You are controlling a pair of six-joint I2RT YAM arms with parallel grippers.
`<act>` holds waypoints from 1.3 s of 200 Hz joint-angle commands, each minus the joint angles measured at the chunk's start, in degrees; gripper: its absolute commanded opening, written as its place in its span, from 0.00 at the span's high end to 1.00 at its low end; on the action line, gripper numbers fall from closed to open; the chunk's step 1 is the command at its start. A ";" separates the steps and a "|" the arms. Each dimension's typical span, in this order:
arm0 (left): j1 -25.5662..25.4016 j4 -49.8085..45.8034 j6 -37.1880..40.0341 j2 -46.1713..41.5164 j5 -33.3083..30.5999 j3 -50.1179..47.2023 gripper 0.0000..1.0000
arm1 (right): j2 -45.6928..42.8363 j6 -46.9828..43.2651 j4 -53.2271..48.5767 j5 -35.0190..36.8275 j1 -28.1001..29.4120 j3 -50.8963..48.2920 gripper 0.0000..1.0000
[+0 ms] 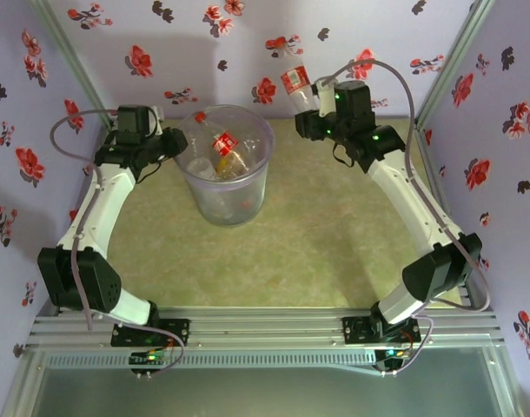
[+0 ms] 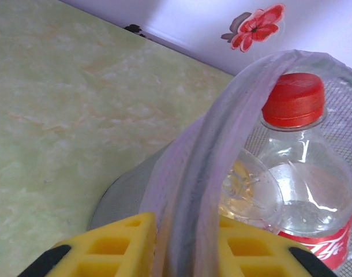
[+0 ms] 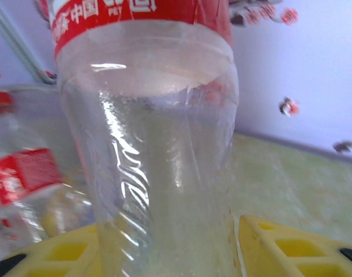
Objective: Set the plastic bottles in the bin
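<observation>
I next need to carry the clear bottle in my right gripper sideways toward the bin and over the bin's opening [image 1: 239,143] to release it, because other plastic bottles already stand inside.
The bin [image 1: 248,187] stands at the back middle of the green table, with several plastic bottles [image 1: 226,148] inside it. My left gripper [image 1: 180,143] is shut on the bin's left rim. In the left wrist view the lavender rim [image 2: 222,150] runs between the yellow fingers of the left gripper [image 2: 187,242]. Behind the rim are a red-capped clear bottle [image 2: 303,173] and another clear bottle [image 2: 245,190]. My right gripper [image 1: 315,102] is raised to the right of the bin, shut on a clear bottle with a red label [image 1: 295,87]. That bottle [image 3: 158,144] sits between the pads of the right gripper [image 3: 170,254].
Floral walls close in the table at the back and on both sides. In the right wrist view the bin [image 3: 26,173], with a red-labelled bottle in it, lies blurred to the left of the held bottle. Bare green table [image 1: 317,243] stretches in front of the bin.
</observation>
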 commanded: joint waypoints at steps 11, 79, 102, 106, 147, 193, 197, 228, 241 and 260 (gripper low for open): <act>-2.55 0.86 -1.94 1.61 3.09 2.11 0.74 | 6.22 -0.42 2.39 -3.60 5.68 6.45 0.55; -3.96 1.63 -2.87 1.59 2.01 2.12 0.77 | 18.71 0.21 4.34 -5.32 8.77 15.19 0.55; -4.03 1.86 -2.88 1.50 1.62 2.28 0.78 | 18.44 0.20 4.49 -5.14 8.79 12.71 0.54; -4.05 1.87 -2.90 1.51 1.55 2.29 0.78 | 18.06 0.20 4.54 -5.29 8.79 12.14 0.54; -4.25 1.73 -2.85 1.95 1.26 3.00 0.78 | 14.60 -0.82 3.09 -6.83 9.00 8.24 0.38; -4.45 1.46 -2.70 2.27 0.83 3.26 0.78 | 11.46 -3.35 0.14 -3.86 8.98 8.70 0.24; -4.49 1.39 -2.63 2.28 0.83 3.34 0.78 | 11.18 -3.59 -0.01 -3.45 8.96 8.94 0.24; -4.59 1.02 -2.43 2.22 0.46 3.65 0.78 | 11.92 -4.64 -0.57 -1.66 8.96 11.97 0.26; -4.82 0.95 -2.37 2.34 0.47 3.79 0.78 | 14.28 -4.22 -1.26 -1.77 8.96 15.47 0.30; -5.03 1.19 -2.40 2.58 0.39 3.79 0.78 | 19.44 -3.12 -1.43 -2.31 8.96 21.73 0.35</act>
